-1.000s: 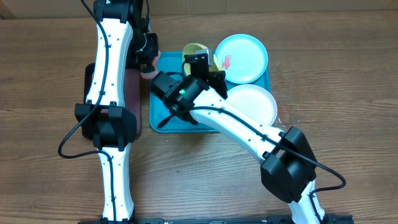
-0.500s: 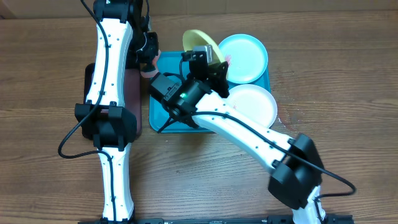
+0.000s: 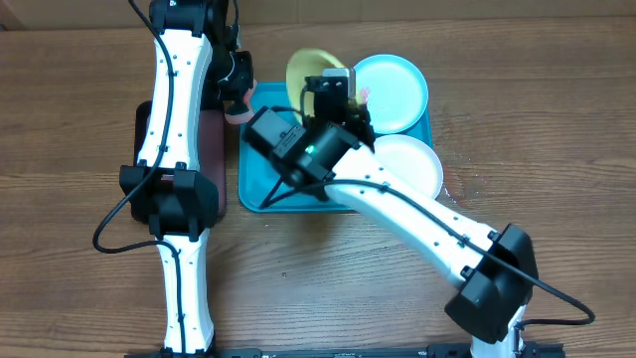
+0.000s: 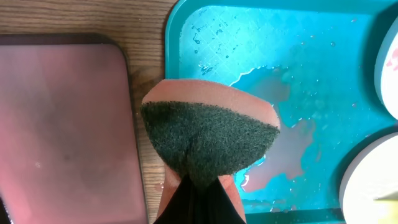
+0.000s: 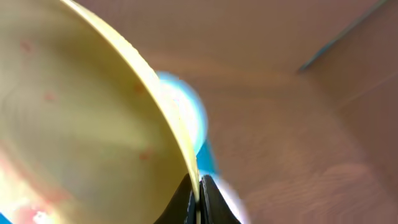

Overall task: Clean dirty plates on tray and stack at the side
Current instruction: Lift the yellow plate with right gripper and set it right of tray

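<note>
The right gripper carries the yellow-green plate point(image 3: 308, 68) past the tray, lowers it and lets go next. Bare table lies below the gripper, to its right in the overhead view.
The teal tray point(image 3: 260, 179) lies mid-table; its wet, reddish-smeared floor shows in the left wrist view point(image 4: 311, 74). My right gripper point(image 3: 336, 91) is shut on the rim of the yellow-green plate point(image 3: 308, 68), held tilted above the tray's far edge; the plate fills the right wrist view point(image 5: 81, 124) with faint red specks, its rim pinched between my fingers point(image 5: 199, 193). The light blue plate point(image 3: 393, 91) with a red smear and the white plate point(image 3: 412, 164) rest on the tray's right half. My left gripper point(image 3: 235, 94) is shut on a sponge point(image 4: 208, 140), orange with a dark green scrub face, at the tray's left rim.
A smaller black-rimmed tray with a pinkish inside point(image 4: 62, 124) lies left of the teal tray, partly under my left arm point(image 3: 169, 119). Bare wooden table point(image 3: 537, 199) surrounds both trays. My right arm point(image 3: 417, 219) crosses the teal tray's front edge.
My right gripper has lifted the yellow-green plate off the tray and tilted it up toward the far edge. My left arm and sponge have stayed put.
</note>
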